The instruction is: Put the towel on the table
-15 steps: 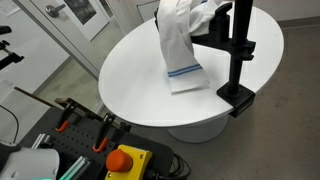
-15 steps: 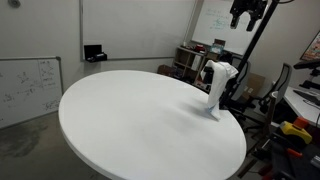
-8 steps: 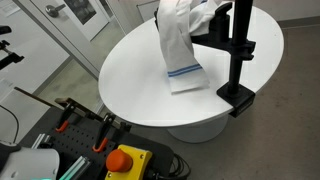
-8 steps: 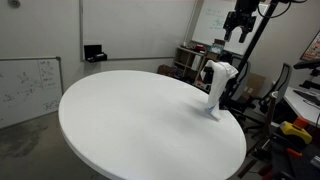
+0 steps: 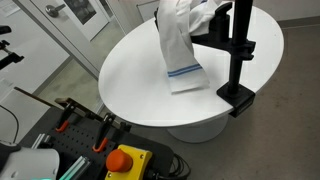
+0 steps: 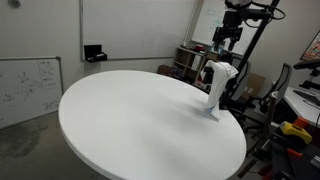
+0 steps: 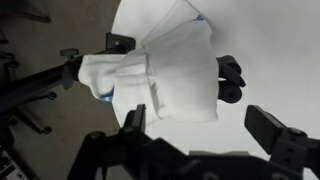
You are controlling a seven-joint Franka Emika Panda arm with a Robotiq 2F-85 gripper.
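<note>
My gripper will go down onto the towel's draped upper part (image 5: 184, 12) (image 7: 167, 80), where the towel hangs over the black stand, before it closes.
A white towel (image 5: 180, 45) with a blue stripe hangs draped over a black stand (image 5: 238, 50) at the edge of the round white table (image 5: 130, 70); its lower end rests on the tabletop. It also shows in the other exterior view (image 6: 215, 85) and in the wrist view (image 7: 170, 75). My gripper (image 6: 226, 38) hovers in the air above the towel, apart from it. In the wrist view the gripper (image 7: 200, 125) is open and empty, with the towel beyond its fingers (image 7: 133, 118).
The stand's clamp (image 5: 238, 98) grips the table edge. A red emergency button (image 5: 125, 160) and tools lie on a bench beside the table. A whiteboard (image 6: 25, 85) leans on the wall; carts and equipment (image 6: 185, 55) stand behind the table.
My gripper has moved down and sideways toward the towel, from high above the stand to just above the towel's top. The towel has not moved.
</note>
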